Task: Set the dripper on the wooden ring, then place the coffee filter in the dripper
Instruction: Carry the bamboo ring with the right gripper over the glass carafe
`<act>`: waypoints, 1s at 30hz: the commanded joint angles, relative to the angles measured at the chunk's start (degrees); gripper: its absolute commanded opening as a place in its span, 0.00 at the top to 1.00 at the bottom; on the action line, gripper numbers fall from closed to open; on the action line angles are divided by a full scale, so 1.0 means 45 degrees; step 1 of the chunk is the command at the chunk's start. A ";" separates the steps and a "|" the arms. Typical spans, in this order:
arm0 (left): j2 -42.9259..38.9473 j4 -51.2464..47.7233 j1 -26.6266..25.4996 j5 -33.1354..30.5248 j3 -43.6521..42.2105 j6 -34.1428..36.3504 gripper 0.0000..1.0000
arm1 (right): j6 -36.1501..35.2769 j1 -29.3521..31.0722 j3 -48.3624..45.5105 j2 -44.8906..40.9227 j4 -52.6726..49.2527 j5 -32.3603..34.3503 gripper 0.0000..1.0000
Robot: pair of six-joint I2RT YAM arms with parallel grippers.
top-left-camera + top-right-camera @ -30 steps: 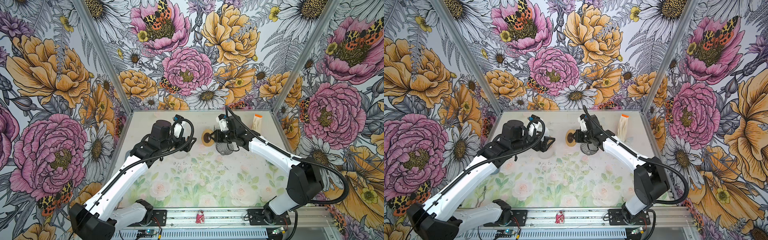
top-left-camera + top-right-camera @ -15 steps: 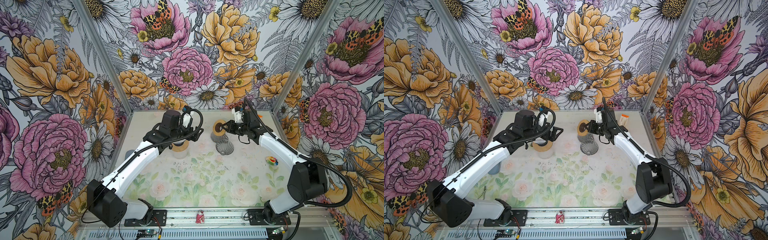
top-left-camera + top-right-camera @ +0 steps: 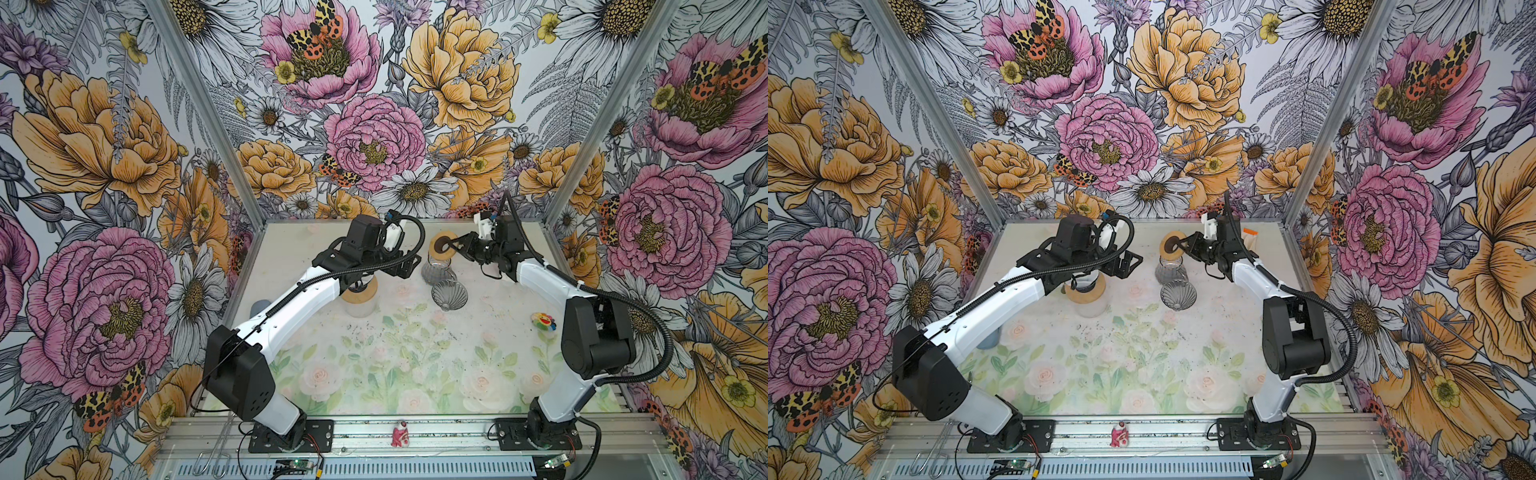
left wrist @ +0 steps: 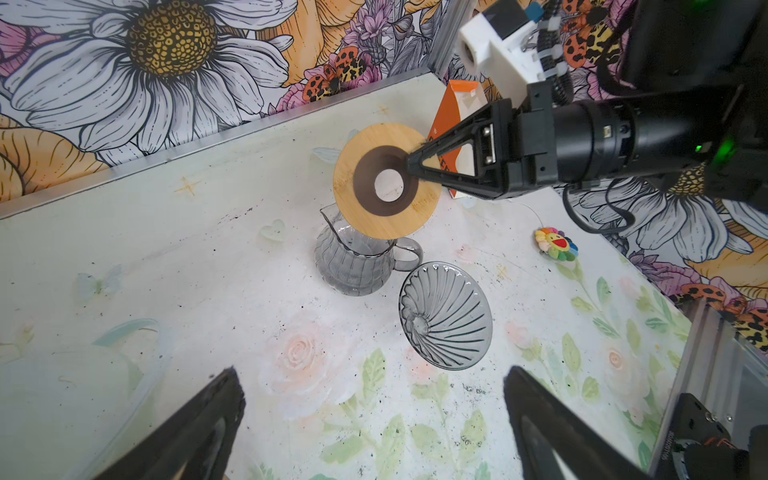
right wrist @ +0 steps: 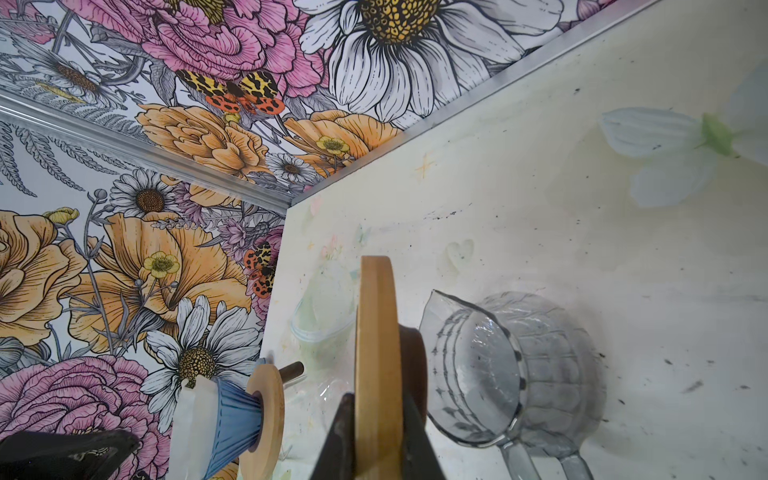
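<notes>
The wooden ring is held at a tilt. The right gripper lowers toward the carafe's opening next, tilting the ring flat onto it to release the ring's rim.
The dripper is a grey ribbed glass cone lying on its side on the table, in front of a glass carafe. My right gripper is shut on the rim of a wooden ring with a dark collar, held on edge above the carafe. White paper that looks like the coffee filter sits in a blue cone on a stand. My left gripper hangs open and empty beside that stand, left of the dripper.
An orange and white box stands at the back right corner. A rainbow flower toy lies at the right edge. A small red figure sits on the front rail. Dark specks are scattered over the mat.
My right gripper has carried the wooden ring back and to the right, from left of the dripper to over the carafe. My left arm has reached further back and right, still open.
</notes>
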 commanded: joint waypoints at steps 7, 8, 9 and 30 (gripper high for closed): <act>0.0616 0.0290 -0.0145 -0.0164 0.0789 -0.0302 0.01 | 0.0732 -0.0419 -0.0184 0.0613 0.1338 -0.0791 1.00; 0.0667 0.0276 -0.0149 -0.0181 0.0804 -0.0295 0.01 | 0.0832 -0.0468 -0.0272 0.0661 0.1539 -0.0813 1.00; 0.0711 0.0290 -0.0179 -0.0176 0.0847 -0.0296 0.01 | 0.0896 -0.0485 -0.0309 0.0700 0.1630 -0.0861 1.00; 0.0641 0.0259 -0.0197 -0.0189 0.0625 -0.0353 0.01 | 0.2051 -0.0549 -0.0773 0.1766 0.3528 -0.1527 1.00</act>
